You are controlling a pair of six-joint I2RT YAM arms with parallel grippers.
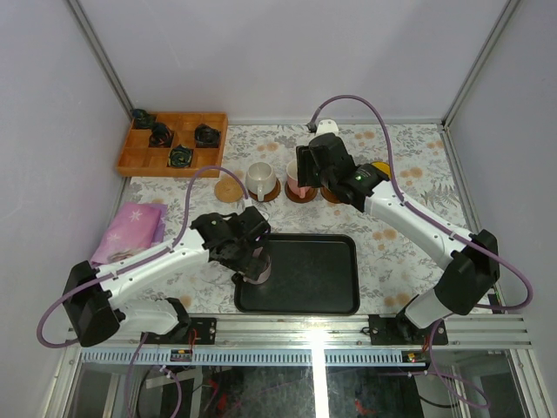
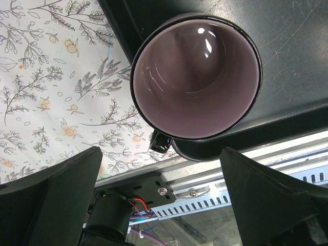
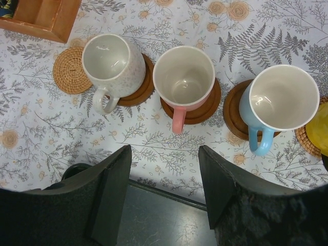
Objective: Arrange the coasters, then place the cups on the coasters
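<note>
My left gripper comes down and eases outward next until its open fingers straddle the mauve cup's black handle (image 2: 160, 142), since that handle sits below and outward of them.
A mauve cup (image 2: 195, 77) stands upright in the near left corner of the black tray (image 2: 287, 46), its handle toward the table edge. My left gripper (image 2: 160, 154) hangs over it, open wide, with the cup just beyond the fingertips (image 2: 77, 174) and nothing held. My right gripper (image 3: 164, 154) is open and empty between the tray and the row of cups. A cream cup (image 3: 110, 61), a pink-handled cup (image 3: 184, 77) and a light blue cup (image 3: 282, 100) each sit on a dark brown coaster (image 3: 205, 110). The yellow cup (image 3: 320, 128) shows at the right edge. A tan woven coaster (image 3: 72, 70) lies bare.
An orange wooden box (image 1: 172, 144) with small black objects sits at the back left. A pink cloth (image 1: 130, 231) lies at the left, beside my left arm. The metal rail (image 2: 215, 189) runs along the near table edge just past the tray.
</note>
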